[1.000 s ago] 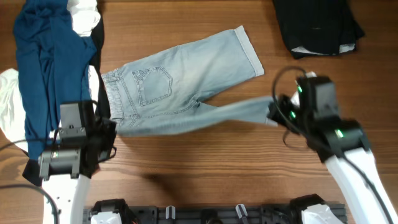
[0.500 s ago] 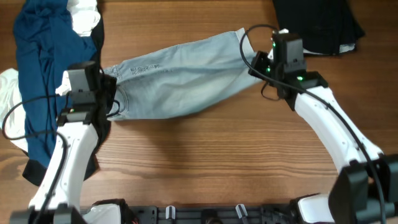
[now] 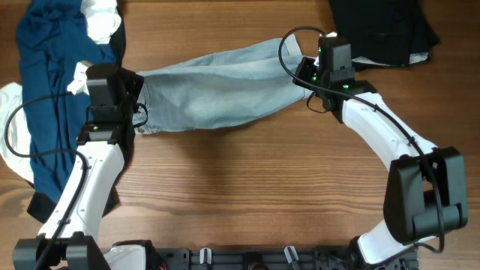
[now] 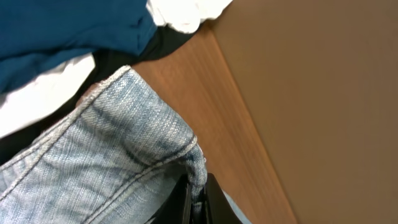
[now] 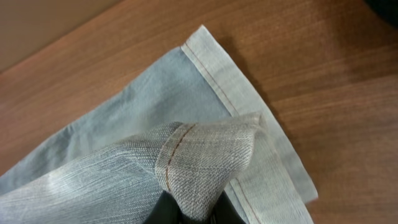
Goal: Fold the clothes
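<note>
The lower layer shows beyond the upper. I need to lower my left gripper slightly outward and toward my right gripper, then set the waistband end [image 3: 144, 76] [image 4: 200, 188] down.
The pale-blue denim shorts [image 3: 217, 90] lie across the far middle of the table, doubled lengthwise with one leg over the other. My left gripper [image 3: 139, 101] is shut on the waistband end, and the left wrist view shows a fold of stitched denim [image 4: 106, 155] pinched between the black fingers [image 4: 214, 198]. At the other end my right gripper [image 3: 301, 73] is shut on the upper leg's cuff [image 5: 205, 149], held just above the lower leg's hem [image 5: 236, 81]. A navy garment [image 3: 52, 82] and white garments [image 3: 11, 127] are heaped at the left.
A black garment [image 3: 382, 30] with a white edge lies at the far right corner. The navy and white heap touches the shorts' waistband end. Bare wooden table [image 3: 240, 195] stretches in front of the shorts, between the two arms.
Both grippers have carried the near leg and waistband edge away from the front, laying them over the far leg. The back pocket is now folded under and both arms are stretched forward.
</note>
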### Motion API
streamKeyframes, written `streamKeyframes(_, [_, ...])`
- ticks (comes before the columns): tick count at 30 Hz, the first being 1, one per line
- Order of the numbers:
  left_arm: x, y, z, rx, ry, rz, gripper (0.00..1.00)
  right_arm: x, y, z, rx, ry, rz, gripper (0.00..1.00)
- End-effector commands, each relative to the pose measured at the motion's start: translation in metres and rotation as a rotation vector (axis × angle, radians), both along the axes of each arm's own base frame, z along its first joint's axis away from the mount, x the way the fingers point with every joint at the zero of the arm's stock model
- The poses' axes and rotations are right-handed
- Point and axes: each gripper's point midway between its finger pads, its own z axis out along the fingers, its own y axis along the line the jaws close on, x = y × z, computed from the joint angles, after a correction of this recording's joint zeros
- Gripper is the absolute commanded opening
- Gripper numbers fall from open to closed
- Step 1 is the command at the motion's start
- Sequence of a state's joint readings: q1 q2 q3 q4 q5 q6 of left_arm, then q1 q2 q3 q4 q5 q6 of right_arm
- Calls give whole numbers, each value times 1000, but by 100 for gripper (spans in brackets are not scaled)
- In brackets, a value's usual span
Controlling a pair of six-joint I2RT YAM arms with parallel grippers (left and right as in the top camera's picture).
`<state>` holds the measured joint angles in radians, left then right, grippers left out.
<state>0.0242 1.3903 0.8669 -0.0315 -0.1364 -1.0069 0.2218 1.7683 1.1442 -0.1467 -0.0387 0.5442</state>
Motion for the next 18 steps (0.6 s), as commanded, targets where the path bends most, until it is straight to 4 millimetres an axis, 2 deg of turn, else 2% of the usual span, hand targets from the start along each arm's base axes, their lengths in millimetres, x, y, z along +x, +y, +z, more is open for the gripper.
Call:
streamKeyframes(1, [7, 13, -5, 75, -3, 52, 4, 14, -6, -2, -19, -27, -30, 4])
streamKeyframes(10, [34, 14, -35, 76, -18, 56, 4, 25, -7, -16, -22, -44, -47, 4])
streamKeyframes(16, [38, 25, -43, 108, -23, 110, 6, 32, -5, -24, -18, -60, -46, 4])
streamKeyframes(17, [39, 25, -44, 109, -21, 110, 9, 35, -4, -25, -16, -66, -46, 6])
streamKeyframes(18, [39, 25, -45, 109, -19, 110, 20, 37, -3, -25, -11, -76, -44, 18])
